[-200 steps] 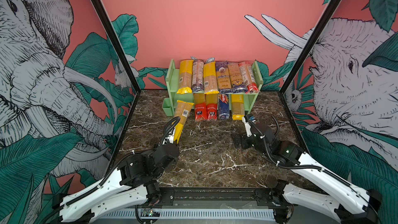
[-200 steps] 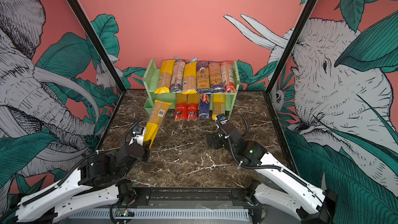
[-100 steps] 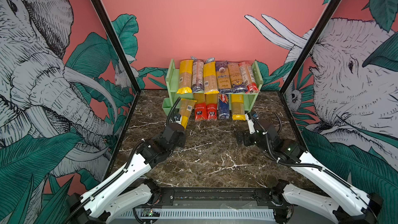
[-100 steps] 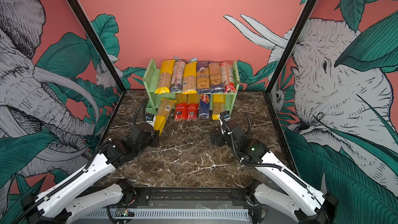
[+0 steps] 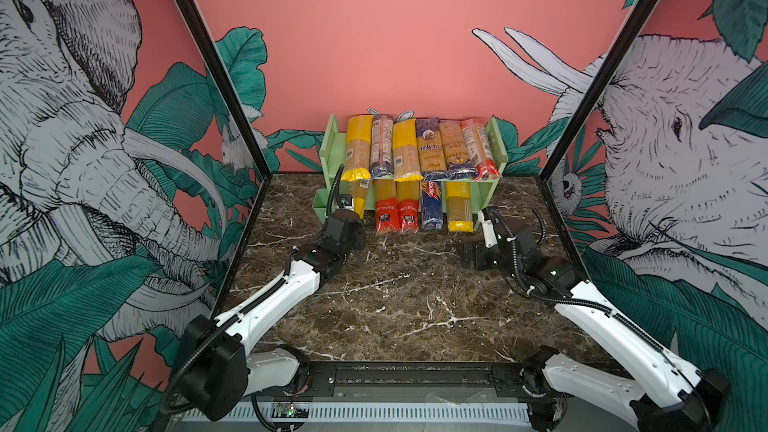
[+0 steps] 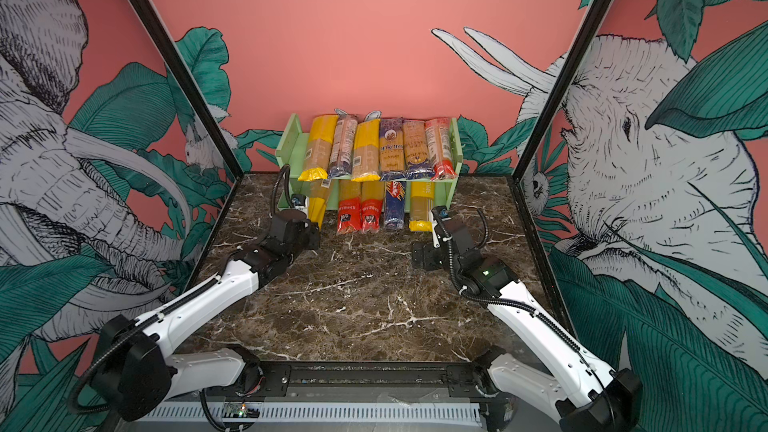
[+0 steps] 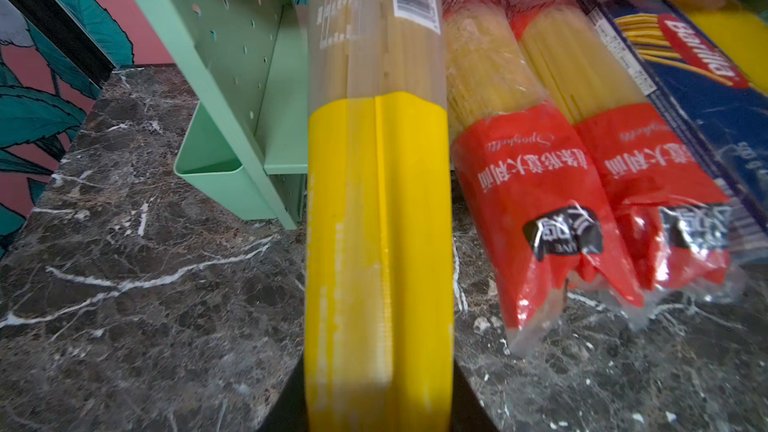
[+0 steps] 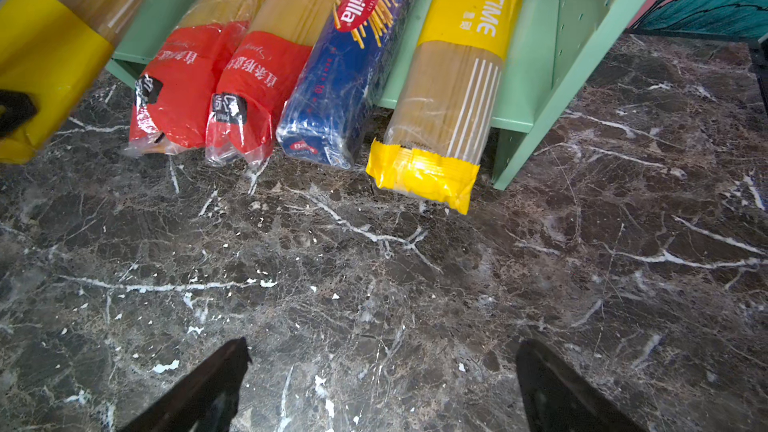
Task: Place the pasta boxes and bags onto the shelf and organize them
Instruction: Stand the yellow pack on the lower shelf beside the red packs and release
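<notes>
The left gripper pushes the pack outward into the free slot beside the red bags next and releases it there, since the pack still juts out.
The pale green shelf (image 5: 332, 147) (image 6: 291, 147) stands at the back wall. Several pasta bags (image 5: 428, 147) lie side by side on its upper tier. On the lower tier lie two red-ended bags (image 5: 392, 211), a blue Barilla pack (image 8: 345, 60) and a yellow-ended bag (image 8: 449, 89). My left gripper (image 5: 356, 218) (image 7: 378, 417) is shut on a yellow-ended spaghetti pack (image 7: 378, 201) (image 6: 318, 205). Its far end reaches into the lower tier's left end, beside the red bags. My right gripper (image 8: 382, 367) (image 5: 473, 257) hangs open and empty over the table, in front of the shelf's right end.
A small green cup (image 7: 216, 176) hangs on the shelf's left side panel, just left of the held pack. The lower packs stick out past the shelf's front onto the dark marble table (image 5: 407, 305). Printed walls close in both sides.
My left arm has stretched toward the shelf, carrying the yellow-ended pack from the table's left middle into the lower tier. My right gripper has drifted slightly toward the shelf, still open.
</notes>
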Motion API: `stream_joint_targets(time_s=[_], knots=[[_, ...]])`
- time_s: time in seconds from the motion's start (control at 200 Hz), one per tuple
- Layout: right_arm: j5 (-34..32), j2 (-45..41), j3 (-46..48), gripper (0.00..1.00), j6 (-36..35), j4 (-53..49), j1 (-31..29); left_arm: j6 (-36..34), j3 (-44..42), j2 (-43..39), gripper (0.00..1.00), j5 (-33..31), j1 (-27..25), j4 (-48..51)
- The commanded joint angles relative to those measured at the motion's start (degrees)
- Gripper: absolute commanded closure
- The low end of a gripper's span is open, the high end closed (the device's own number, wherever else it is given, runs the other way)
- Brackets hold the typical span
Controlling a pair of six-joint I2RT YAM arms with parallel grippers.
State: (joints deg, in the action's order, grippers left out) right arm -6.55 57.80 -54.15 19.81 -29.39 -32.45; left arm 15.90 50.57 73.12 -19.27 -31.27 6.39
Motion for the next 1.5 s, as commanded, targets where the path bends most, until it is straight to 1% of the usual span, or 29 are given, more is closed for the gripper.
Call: stream_joint_targets(time_s=[0.0,0.125,0.31,0.615,0.94,0.945,0.96,0.99,1.01,1.03,1.035,1.04,1.1,1.12,1.17,1.215,1.33,1.495], knots=[[2.51,0.33,0.46,0.01,-0.89,2.59,1.97,-2.29,4.62,1.23,1.0,-0.19,0.89,-17.36],[4.1,1.23,0.96,0.01,-1.1,3.19,4.0,-3.1,6.29,5.31,1.0,-0.29,1.69,-21.02],[5.64,2.35,0.88,0.01,-1.56,3.75,6.16,-4.32,9.37,9.64,1.0,-0.63,2.59,-23.09],[7.4,4.16,0.63,0.01,-1.8,4.69,7.76,-5.0,11.34,13.54,1.0,-1.22,4.62,-25.33],[7.07,3.73,0.37,0.01,-1.78,3.92,8.58,-4.48,12.63,17.09,1.0,-0.97,5.5,-27.11],[7.07,3.68,0.41,0.01,-1.79,3.91,8.61,-4.48,12.67,17.12,0.99,-0.96,5.51,-27.08],[7.1,3.64,0.37,0.01,-1.79,3.83,8.65,-4.48,12.67,17.14,0.91,-0.83,5.5,-26.94],[7.16,3.53,0.21,0.01,-1.75,3.68,8.79,-4.37,12.62,17.14,0.68,-0.77,5.51,-26.72],[7.24,3.46,0.14,0.01,-1.76,3.59,8.8,-4.18,12.48,17.14,0.55,-0.76,5.51,-26.62],[7.29,3.38,0.06,0.01,-1.84,3.55,8.8,-4.1,12.35,17.14,0.46,-0.71,5.51,-26.61],[7.27,3.38,0.03,0.01,-1.86,3.46,8.85,-4.07,12.27,17.14,0.41,-0.71,5.51,-26.61],[7.3,3.37,0.02,0.01,-1.87,3.46,8.87,-4.05,12.23,17.14,0.39,-0.69,5.51,-26.61],[7.4,3.2,-0.01,0.01,-1.84,3.35,8.97,-4.1,12.19,17.14,0.16,-0.55,5.51,-25.56],[7.42,3.11,0.01,0.01,-1.8,3.25,8.98,-3.89,12.19,17.06,0.11,-0.51,5.51,-25.16],[7.51,3.02,0.04,0.01,-1.71,3.22,8.98,-3.86,11.95,16.85,0.04,-0.21,5.53,-24.43],[7.62,2.94,0.01,0.01,-1.69,3.06,8.98,-3.57,11.52,16.5,0.03,-0.03,5.51,-24.02],[7.95,2.52,0.01,0.01,-1.33,2.84,8.99,-2.75,10.35,14.77,0.01,0.45,5.52,-22.79],[8.28,1.97,-0.25,0.01,-1.06,2.18,8.98,-1.8,8.69,11.24,0.01,1.94,5.56,-19.56]])
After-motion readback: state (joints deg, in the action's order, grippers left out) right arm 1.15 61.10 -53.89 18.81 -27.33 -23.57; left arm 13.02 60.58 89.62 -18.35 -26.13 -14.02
